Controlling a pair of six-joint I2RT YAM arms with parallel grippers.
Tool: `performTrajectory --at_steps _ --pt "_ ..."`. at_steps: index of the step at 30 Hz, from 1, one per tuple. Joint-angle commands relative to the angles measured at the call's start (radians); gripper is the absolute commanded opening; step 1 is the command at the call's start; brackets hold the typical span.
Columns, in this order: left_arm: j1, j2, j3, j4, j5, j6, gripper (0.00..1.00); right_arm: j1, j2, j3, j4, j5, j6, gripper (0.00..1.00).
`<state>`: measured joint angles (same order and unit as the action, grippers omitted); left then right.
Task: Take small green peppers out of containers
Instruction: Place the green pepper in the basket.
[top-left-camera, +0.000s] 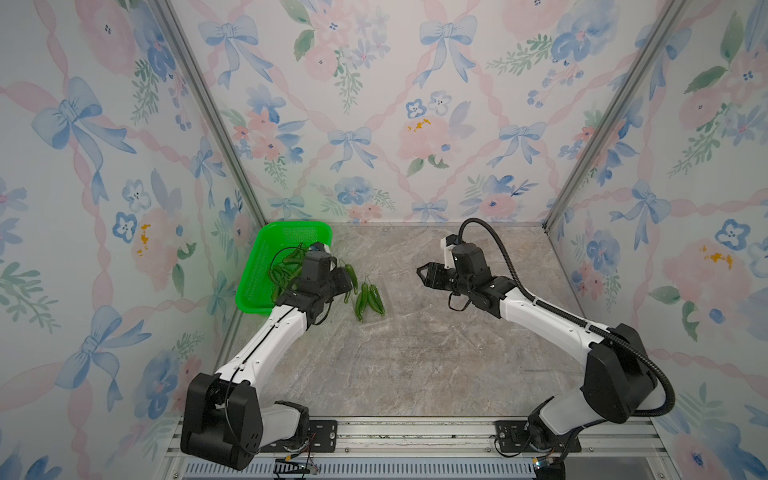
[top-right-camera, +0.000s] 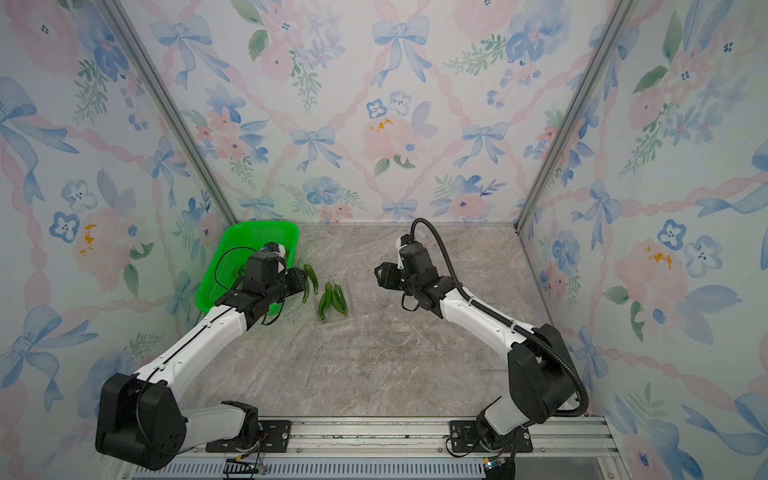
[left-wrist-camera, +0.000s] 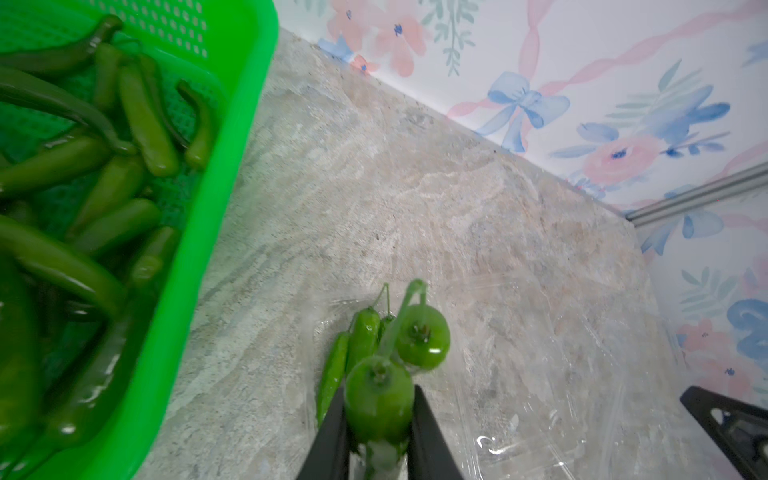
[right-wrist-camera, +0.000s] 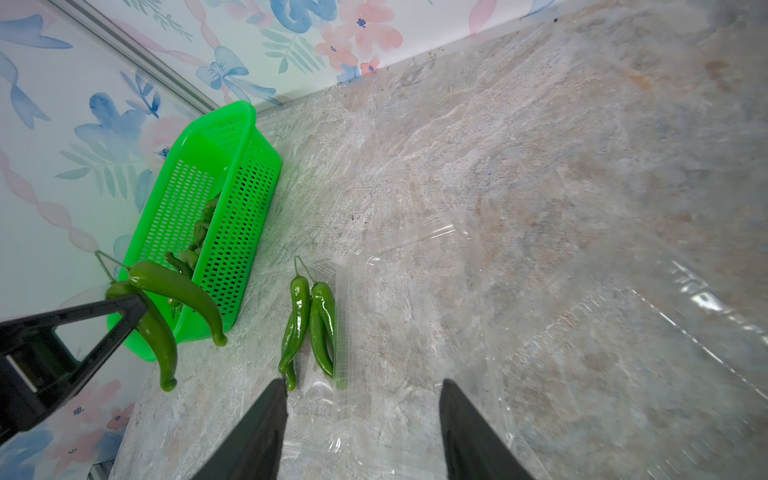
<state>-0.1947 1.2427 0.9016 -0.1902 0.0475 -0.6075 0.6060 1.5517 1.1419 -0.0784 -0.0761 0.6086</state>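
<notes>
The small green pepper still hangs outside the basket's rim, so the robot should next swing its left gripper past that rim and over the peppers inside to release it.
My left gripper (left-wrist-camera: 379, 388) is shut on a small green pepper (left-wrist-camera: 378, 399), seen stem-end on. A second pepper (left-wrist-camera: 424, 340) hangs against it with the stems crossing. In both top views this pair (top-left-camera: 352, 277) (top-right-camera: 311, 277) hangs just right of the basket, above the table. Three more peppers (top-left-camera: 368, 299) (top-right-camera: 332, 301) (right-wrist-camera: 309, 324) lie side by side in a clear open container (right-wrist-camera: 345, 291). More clear plastic (right-wrist-camera: 665, 316) spreads beside it; its edges are hard to make out. My right gripper (top-left-camera: 422, 276) (right-wrist-camera: 363, 384) is open and empty, right of the peppers.
A bright green perforated basket (top-left-camera: 257, 266) (top-right-camera: 216, 266) (left-wrist-camera: 232, 166) (right-wrist-camera: 245, 124) stands in the back left corner with several peppers inside. Flowered walls close in the marbled table on three sides. The left gripper's finger (right-wrist-camera: 124, 316) shows in the right wrist view.
</notes>
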Motion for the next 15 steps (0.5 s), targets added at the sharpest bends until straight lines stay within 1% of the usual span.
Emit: performTrajectory --at_steps 1,5,8,10,15 --pt "0.094 -0.05 0.024 -0.03 0.029 0.033 0.07 0.018 0.042 0.053 -0.031 -0.032 -0.022 0.59" --pt "0.253 -0.041 0.04 -0.044 0.08 0.039 0.07 0.03 0.092 0.099 -0.055 -0.067 -0.041 0.59" --pt "0.332 -0.004 0.053 -0.053 0.078 0.048 0.07 0.037 0.138 0.135 -0.074 -0.089 -0.06 0.59" --pt "0.37 0.029 0.06 -0.053 0.075 0.052 0.07 0.039 0.167 0.162 -0.088 -0.104 -0.074 0.59" --pt "0.442 0.142 0.076 -0.053 0.027 0.061 0.08 0.041 0.254 0.253 -0.133 -0.16 -0.117 0.59"
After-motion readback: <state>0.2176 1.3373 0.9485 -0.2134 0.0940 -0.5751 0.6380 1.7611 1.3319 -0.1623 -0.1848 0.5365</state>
